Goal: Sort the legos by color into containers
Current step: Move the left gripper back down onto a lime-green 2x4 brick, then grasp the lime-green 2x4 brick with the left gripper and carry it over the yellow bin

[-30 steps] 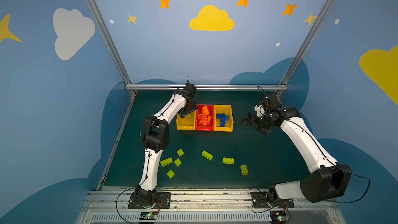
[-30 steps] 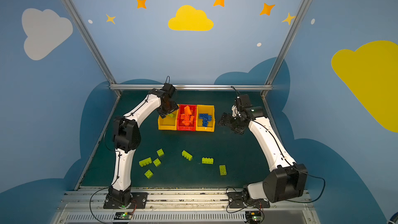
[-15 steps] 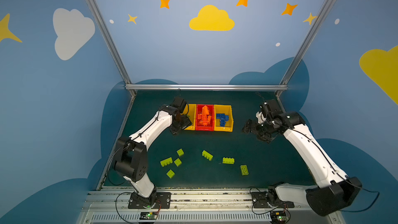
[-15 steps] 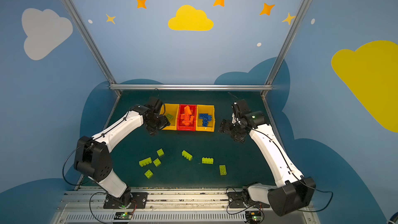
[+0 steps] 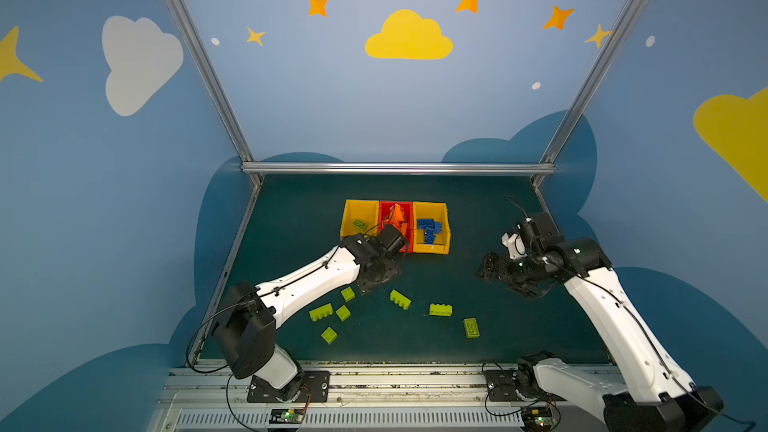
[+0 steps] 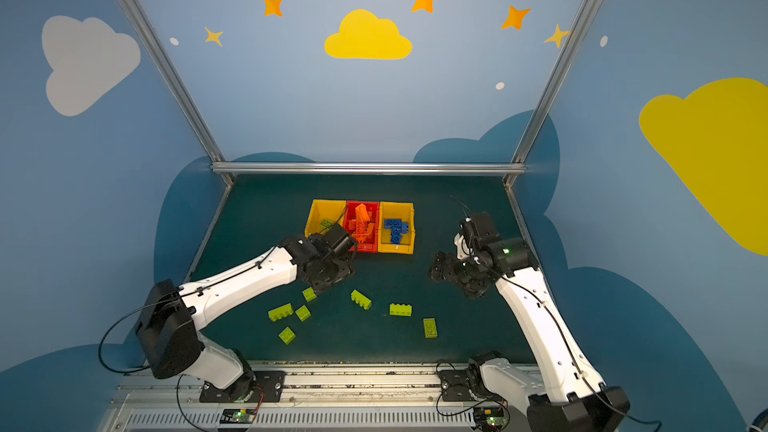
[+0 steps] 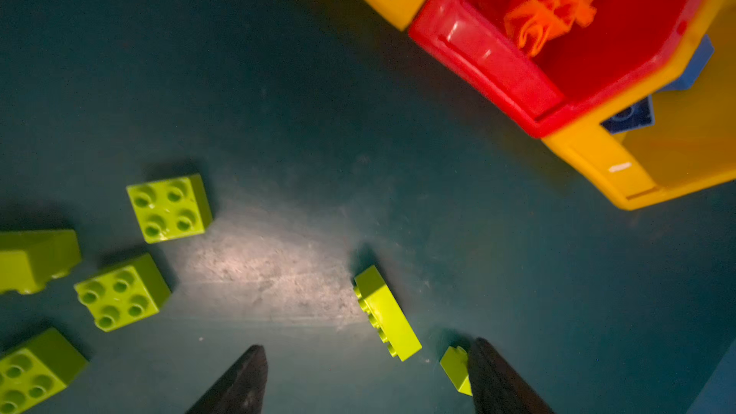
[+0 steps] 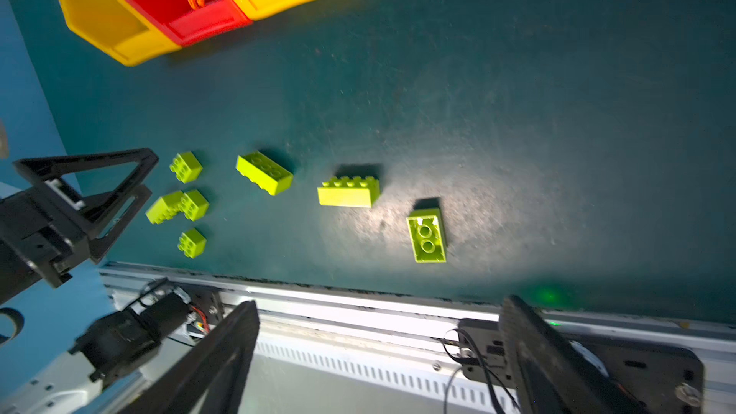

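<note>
The oblong lime green lego (image 5: 400,299) (image 7: 387,313) lies slanted below the open fingers, so next I will lower my left gripper and turn it until its fingers straddle the lego.
Three containers stand in a row: a yellow bin (image 5: 348,218) with one green lego (image 5: 360,224), a red bin (image 5: 384,209) with orange legos (image 5: 397,214), and a yellow bin (image 5: 444,218) with blue legos (image 5: 429,228). Several lime green legos lie loose on the mat, among them an oblong one on its side (image 7: 386,312) (image 5: 400,299). My left gripper (image 7: 368,346) (image 5: 368,286) hangs open over the mat in front of the bins, with that brick just ahead of its fingertips. Further right, my right gripper (image 8: 380,304) (image 5: 484,270) is open and empty above the mat.
The green mat (image 5: 498,209) ends at a metal rail (image 5: 395,367) at the front, and blue walls close the other sides. More green bricks lie near the front (image 5: 440,310) (image 5: 471,327) and in a cluster at front left (image 5: 328,334).
My left gripper has swung from above the left yellow bin forward to the mat near the loose green bricks. The right gripper has drifted forward a little.
</note>
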